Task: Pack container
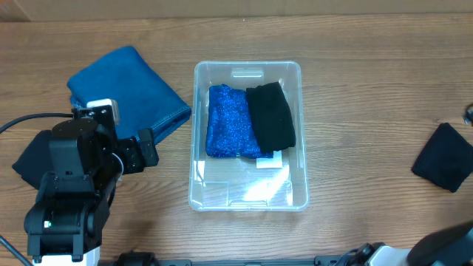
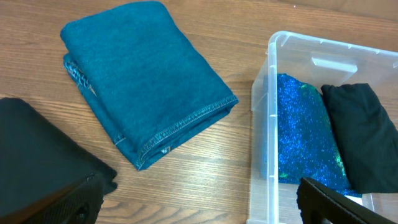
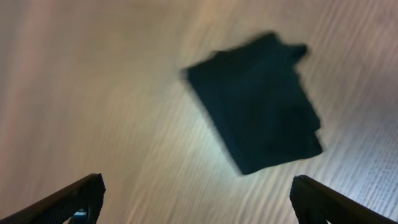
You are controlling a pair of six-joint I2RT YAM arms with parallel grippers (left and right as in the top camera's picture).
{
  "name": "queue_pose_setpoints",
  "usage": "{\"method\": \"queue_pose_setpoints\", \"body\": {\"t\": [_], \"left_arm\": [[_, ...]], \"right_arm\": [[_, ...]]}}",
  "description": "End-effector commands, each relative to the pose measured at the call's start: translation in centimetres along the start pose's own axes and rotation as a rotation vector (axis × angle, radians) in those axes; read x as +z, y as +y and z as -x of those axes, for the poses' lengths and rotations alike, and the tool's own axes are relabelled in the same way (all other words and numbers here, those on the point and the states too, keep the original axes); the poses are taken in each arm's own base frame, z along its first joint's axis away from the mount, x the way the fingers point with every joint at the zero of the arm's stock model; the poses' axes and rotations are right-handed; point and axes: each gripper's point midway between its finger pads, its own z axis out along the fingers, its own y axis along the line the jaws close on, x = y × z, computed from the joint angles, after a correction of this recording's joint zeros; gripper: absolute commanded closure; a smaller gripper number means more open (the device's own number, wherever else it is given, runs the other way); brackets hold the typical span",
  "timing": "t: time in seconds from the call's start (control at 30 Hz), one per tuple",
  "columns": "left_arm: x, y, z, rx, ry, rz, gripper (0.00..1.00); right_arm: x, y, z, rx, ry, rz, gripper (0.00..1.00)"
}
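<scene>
My right gripper moves down onto the black folded cloth's side (image 1: 463, 164) farthest from the container (image 1: 198, 133) next, since that cloth lies on the tabletop below its open fingers.
The clear plastic container (image 1: 198, 133) stands mid-table and also shows at the right of the left wrist view (image 2: 264, 93). Inside it lie a sparkly blue cloth (image 1: 229, 122) and a folded black cloth (image 1: 271, 116), side by side in the far half. A white label (image 1: 269, 162) shows on its base. My left gripper (image 1: 144, 149) is open and empty, left of the container, over bare wood (image 2: 199, 205). My right gripper (image 3: 208, 205) is open and empty, hovering above the table near a black folded cloth (image 3: 255, 118).
A folded teal towel (image 1: 129, 85) lies left of the container, also in the left wrist view (image 2: 143, 74). A dark cloth (image 1: 26, 159) lies at the far left, partly under my left arm. The black folded cloth (image 1: 443, 157) lies near the right edge.
</scene>
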Motion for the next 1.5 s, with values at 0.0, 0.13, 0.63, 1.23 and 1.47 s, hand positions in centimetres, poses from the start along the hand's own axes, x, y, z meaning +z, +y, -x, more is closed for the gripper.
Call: {"method": "queue_pose_setpoints", "body": {"t": [0.0,0.13,0.63,1.23,1.47], "left_arm": [[-0.6,0.1,0.8,0.002,-0.028,0.008,0.00],[-0.6,0.2,0.5,0.002,-0.017,0.010,0.00],[-0.6,0.2,0.3,0.002,-0.006,0.012,0.00],[-0.6,0.3,0.2,0.002,-0.005,0.013,0.00],[-0.6,0.2,0.2,0.002,-0.005,0.013,0.00]], "right_arm": [[4.5,-3.3,0.6,0.097,0.092,0.004,0.00],[9.2,-5.8,0.9,0.088,0.169,-0.005,0.00],[17.3,-6.5,-3.3,0.068,0.413,0.133,0.06],[-2.3,12.9,-5.4,-0.397,0.314,0.716,0.94],[-17.1,18.9,-21.5,-1.022,0.298,0.929,0.94]]}}
